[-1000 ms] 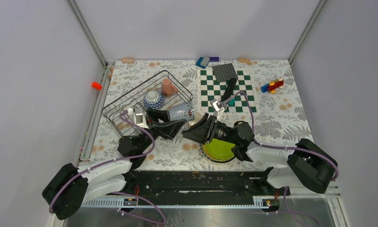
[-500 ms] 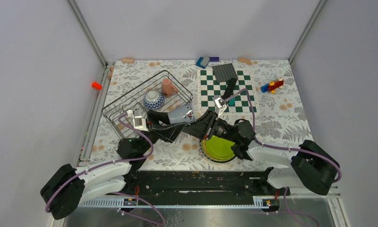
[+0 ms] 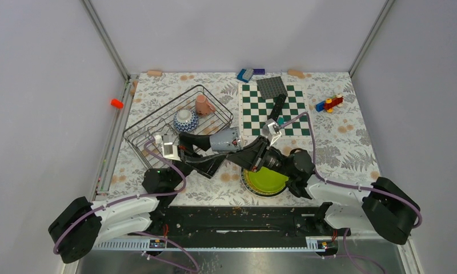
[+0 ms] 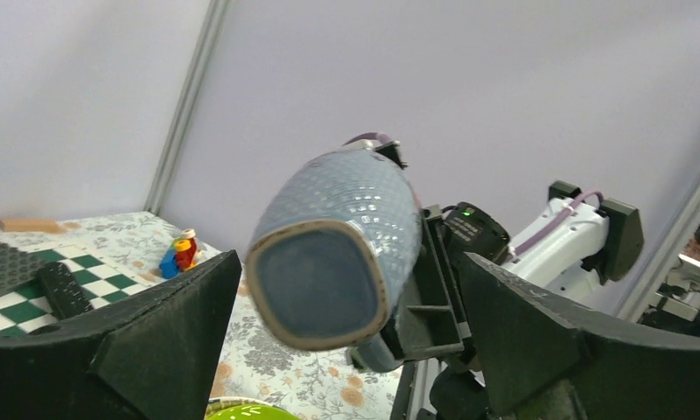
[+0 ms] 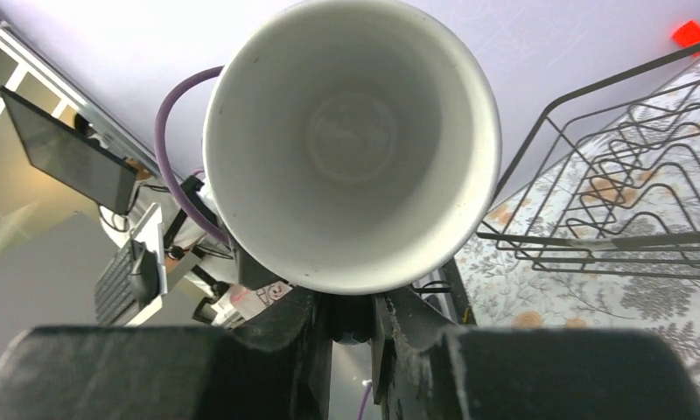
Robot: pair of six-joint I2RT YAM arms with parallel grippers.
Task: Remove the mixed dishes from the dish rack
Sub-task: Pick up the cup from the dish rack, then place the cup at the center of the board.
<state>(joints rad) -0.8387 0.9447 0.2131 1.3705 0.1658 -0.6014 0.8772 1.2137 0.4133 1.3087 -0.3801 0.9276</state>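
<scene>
Next, the right gripper tilts downward, lowers the mug's base onto the bare tabletop beside the lime-green plate and lets go, because the grey-blue mug [image 3: 226, 138] hangs sideways.
A grey-blue mug [image 3: 226, 138] hangs in the air between the two arms, just right of the dish rack [image 3: 136, 132]. My right gripper [image 3: 248, 150] is shut on the mug's handle; in the right wrist view the mug's white inside [image 5: 351, 140] faces the camera, with the right gripper [image 5: 355, 325] pinched on the handle under it. My left gripper [image 4: 346, 262] is open, and its fingers [image 4: 180, 324] stand clear on both sides of the mug's base [image 4: 325, 280]. The rack holds a patterned bowl [image 3: 185, 120] and a pink mug [image 3: 203, 105]. A lime-green plate [image 3: 264, 180] lies under the right arm.
A green-white chessboard [image 3: 260, 117] lies right of the rack, with a dark grey plate [image 3: 272, 87] and a black block [image 3: 277, 105] on it. Toy blocks [image 3: 329, 104] sit at the far right and along the back edge. An orange piece [image 3: 117, 103] sticks to the left wall.
My left gripper has opened and let go of the grey mug. My right gripper has closed on the mug's handle, and the mug has shifted slightly to the right.
</scene>
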